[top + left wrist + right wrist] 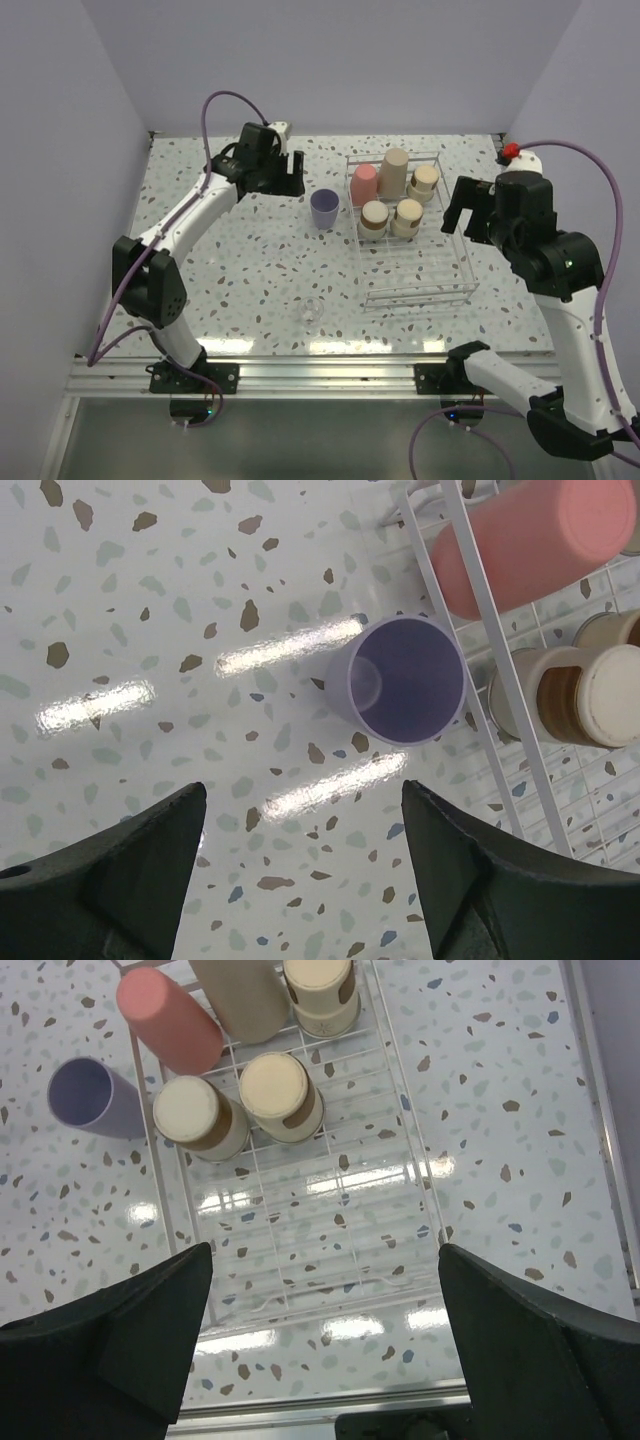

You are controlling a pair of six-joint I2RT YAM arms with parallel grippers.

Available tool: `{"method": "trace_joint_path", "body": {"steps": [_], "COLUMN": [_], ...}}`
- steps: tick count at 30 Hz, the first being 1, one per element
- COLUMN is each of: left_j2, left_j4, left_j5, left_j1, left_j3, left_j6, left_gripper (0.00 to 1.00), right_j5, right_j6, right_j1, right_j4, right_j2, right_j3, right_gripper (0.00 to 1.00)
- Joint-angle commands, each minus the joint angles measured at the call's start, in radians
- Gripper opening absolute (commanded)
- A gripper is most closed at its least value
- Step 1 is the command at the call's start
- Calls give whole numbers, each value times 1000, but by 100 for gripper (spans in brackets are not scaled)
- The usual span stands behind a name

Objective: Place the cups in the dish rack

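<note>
My left gripper comes down toward the lavender cup next, onto the cup's upturned rim on the side away (311,201) (351,684) from the rack, since that side's clear.
The white wire dish rack (415,298) lies right of centre. In its far half stand a pink-red cup (365,183), a taller tan cup (393,172) and three short beige cups (408,216), all bottom up. The lavender cup (324,208) stands mouth up on the table, just left of the rack. My left gripper (290,175) is open and empty, left of and beyond the lavender cup (400,680). My right gripper (460,210) is open and empty at the rack's right side; its view shows the rack (330,1220), pink-red cup (170,1020) and lavender cup (90,1095).
Speckled table with walls at the left, back and right. An aluminium rail (320,375) runs along the near edge by the arm bases. A small clear thing (313,310) lies on the table near the front, left of the rack.
</note>
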Motion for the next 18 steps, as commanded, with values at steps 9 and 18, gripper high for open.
{"method": "trace_joint_path", "body": {"steps": [9, 18], "left_j2": [126, 194], "left_j4": [56, 105], "left_j5": [-36, -13], "left_j1": [-21, -53], "left_j3": [96, 81], "left_j6": [-1, -8], "left_gripper": [81, 78], "right_j5": [-64, -85], "right_j6": [28, 27], "right_j1": [-2, 0], "right_j4": [-47, -21], "right_j2": [-74, -72], "right_j3": [-91, -129], "right_gripper": [98, 98]}}
